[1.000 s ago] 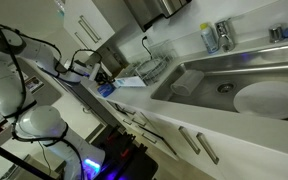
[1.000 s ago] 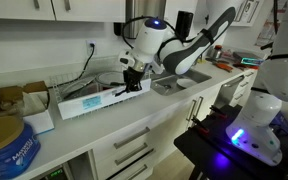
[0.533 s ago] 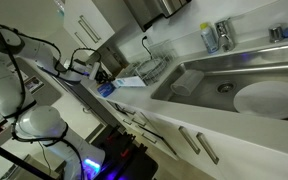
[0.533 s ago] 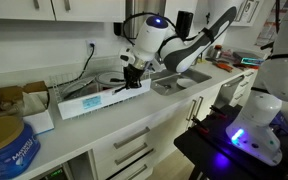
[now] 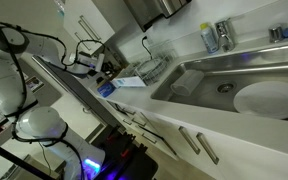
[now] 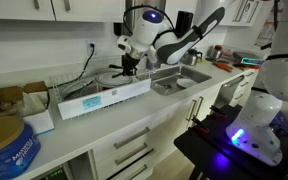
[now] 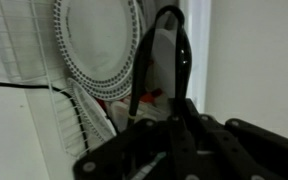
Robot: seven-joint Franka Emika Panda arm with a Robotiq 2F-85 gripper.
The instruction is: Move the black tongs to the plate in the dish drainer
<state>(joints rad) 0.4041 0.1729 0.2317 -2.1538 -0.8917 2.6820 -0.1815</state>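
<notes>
My gripper moves outward and down next to release the tongs, since they hang beside the plate, whose pale middle lies below and outward of them.
In the wrist view my gripper [image 7: 159,128] is shut on the black tongs [image 7: 176,50], whose two arms reach up and join in a loop. The tongs sit just beside the plate [image 7: 94,35], a pale round dish with a dark dotted rim that stands in the dish drainer [image 7: 79,118]. In both exterior views the gripper [image 5: 106,67] [image 6: 129,62] hangs over the counter right by the dish drainer [image 5: 152,70], above the plate [image 6: 112,73].
A flat blue-and-white box [image 5: 125,82] [image 6: 104,98] lies on the counter next to the drainer. The steel sink [image 5: 224,72] holds a large white round disc [image 5: 269,98]. A wall and cable stand behind the drainer. Tubs [image 6: 9,140] sit at the counter's end.
The gripper with the tongs has risen a little and moved toward the plate in the drainer.
</notes>
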